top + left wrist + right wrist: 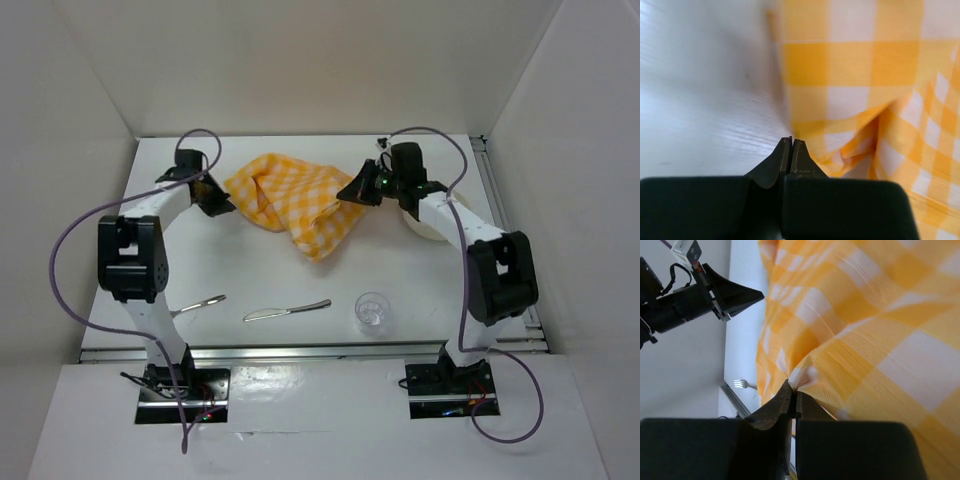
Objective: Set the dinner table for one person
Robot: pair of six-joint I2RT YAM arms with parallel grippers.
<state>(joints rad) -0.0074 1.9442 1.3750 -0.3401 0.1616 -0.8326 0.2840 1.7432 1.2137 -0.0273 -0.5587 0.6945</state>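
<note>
The cloth is bunched, so my right gripper must next rise and go outward and a little to the right in the top view, and release the cloth's edge.
A yellow-and-white checked cloth lies crumpled at the back middle of the white dinner table. My left gripper is at the cloth's left corner. In the left wrist view its jaws are shut, with the cloth's edge running down to their tip. My right gripper is shut on a pinch of the cloth's right edge, which shows in the right wrist view where the cloth fills the middle and right of the frame. The stretch of cloth between the grippers is partly raised and folded.
A fork, a knife and a clear glass lie along the near edge. A white plate sits partly under the right arm. White walls enclose the table. Metal rails run along the near and right edges.
</note>
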